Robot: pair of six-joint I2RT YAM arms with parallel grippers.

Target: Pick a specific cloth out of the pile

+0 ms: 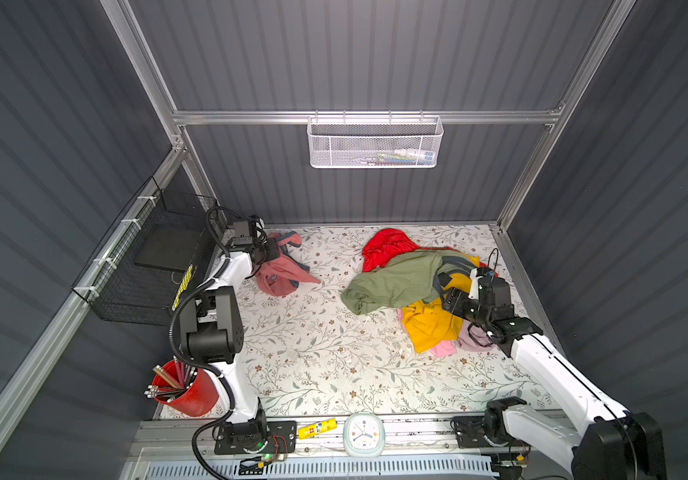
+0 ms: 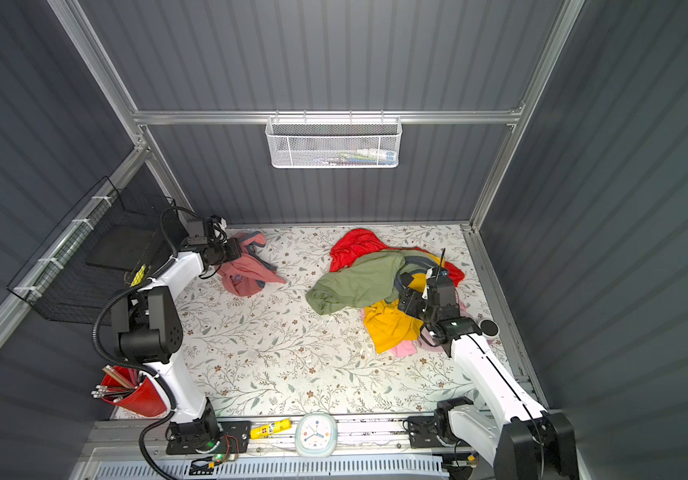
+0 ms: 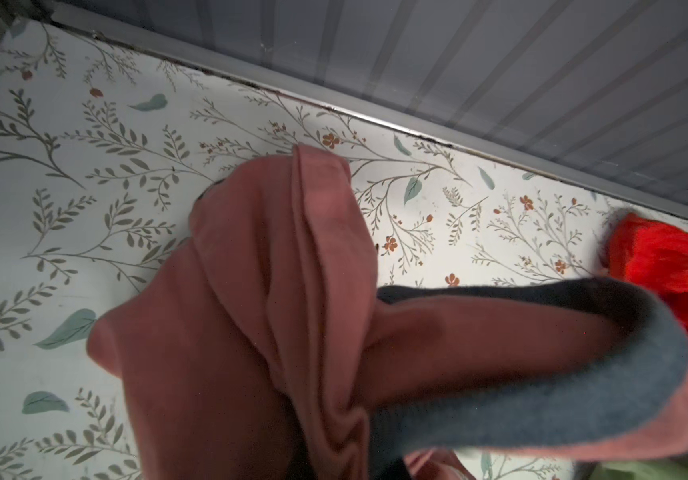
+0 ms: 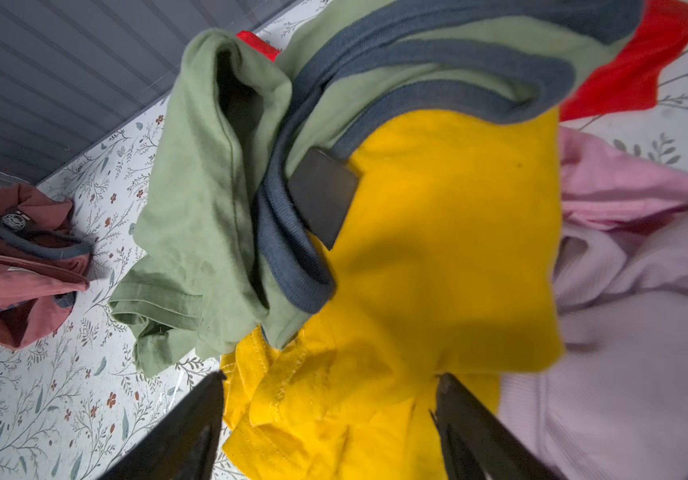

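Observation:
My left gripper will go down next, moving slightly toward the pile, and let go of the bunched top on the cloth's lower folds below it, clear of the other clothes.
The cloth (image 1: 282,272) (image 2: 246,272), salmon-pink with grey-blue trim, is at the back left of the table, well apart from the pile. My left gripper (image 1: 271,252) (image 2: 231,252) is shut on its upper folds. In the left wrist view the cloth (image 3: 251,299) bunches over the jaws and hides them. The pile (image 1: 396,282) (image 2: 355,282) of olive, yellow, red and pale pink clothes lies at the back right. My right gripper (image 1: 452,300) (image 4: 330,376) stands open just over the pile's yellow garment (image 4: 438,249), its fingers (image 4: 454,399) wide apart. The cloth (image 4: 14,266) shows far off in the right wrist view.
The back wall runs close behind both heaps. A black wire basket (image 1: 147,266) hangs on the left wall. A red cup of pencils (image 1: 184,392) stands at the front left. A clock (image 1: 363,434) and a yellow tube (image 1: 316,428) lie on the front rail.

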